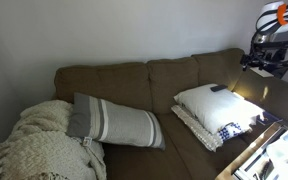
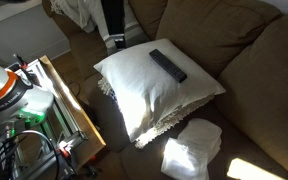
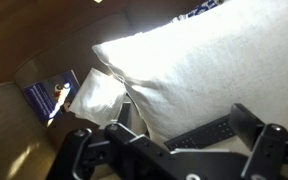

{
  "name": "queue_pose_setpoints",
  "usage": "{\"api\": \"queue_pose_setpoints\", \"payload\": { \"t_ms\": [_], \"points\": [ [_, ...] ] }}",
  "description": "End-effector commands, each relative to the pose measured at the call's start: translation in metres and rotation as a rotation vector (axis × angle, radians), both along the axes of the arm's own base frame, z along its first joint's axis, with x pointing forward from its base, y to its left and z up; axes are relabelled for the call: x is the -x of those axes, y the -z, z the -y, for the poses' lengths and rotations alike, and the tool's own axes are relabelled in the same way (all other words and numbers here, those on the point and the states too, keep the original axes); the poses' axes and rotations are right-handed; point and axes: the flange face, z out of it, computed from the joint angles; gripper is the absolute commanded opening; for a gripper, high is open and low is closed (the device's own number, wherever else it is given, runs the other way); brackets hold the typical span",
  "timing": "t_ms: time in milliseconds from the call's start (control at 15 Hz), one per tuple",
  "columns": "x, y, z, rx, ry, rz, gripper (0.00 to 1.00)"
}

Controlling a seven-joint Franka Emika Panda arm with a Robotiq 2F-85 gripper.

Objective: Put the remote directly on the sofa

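Note:
The remote lies at a slant to my fingers. My gripper should move from the arm of the sofa over the white pillow, turn and go down to the black remote (image 1: 219, 88) (image 3: 201, 135).
The black remote (image 1: 216, 89) lies flat on top of a white pillow (image 1: 209, 105) at one end of the brown sofa (image 1: 134, 80). It shows in both exterior views (image 2: 167, 65). In the wrist view the remote (image 3: 199, 131) lies on the white pillow (image 3: 194, 60), framed between my two dark fingers. My gripper (image 3: 174, 150) is open and empty. In an exterior view the gripper (image 1: 262, 58) hangs above the sofa arm, apart from the remote and a little above it.
A grey striped pillow (image 1: 114, 120) and a knit blanket (image 1: 39, 140) lie on the other sofa seats. A lace-edged cushion (image 2: 149, 128) sits under the white pillow, with a white folded cloth (image 2: 192, 152) beside it. A wooden table (image 2: 69, 105) stands against the sofa.

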Motion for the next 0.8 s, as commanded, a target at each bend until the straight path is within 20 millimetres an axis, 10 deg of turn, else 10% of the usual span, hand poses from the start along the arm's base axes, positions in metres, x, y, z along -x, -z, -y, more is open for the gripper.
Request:
{"api": "queue_pose_setpoints", "payload": {
  "t_ms": [0,133,733],
  "points": [
    [-0.004,0.023,0.003,-0.001,0.039,-0.033,1.00],
    [-0.009,0.057,0.008,-0.005,0.078,-0.095,1.00],
    [-0.049,0.093,-0.001,-0.181,0.378,0.081,1.00]
  ]
}}
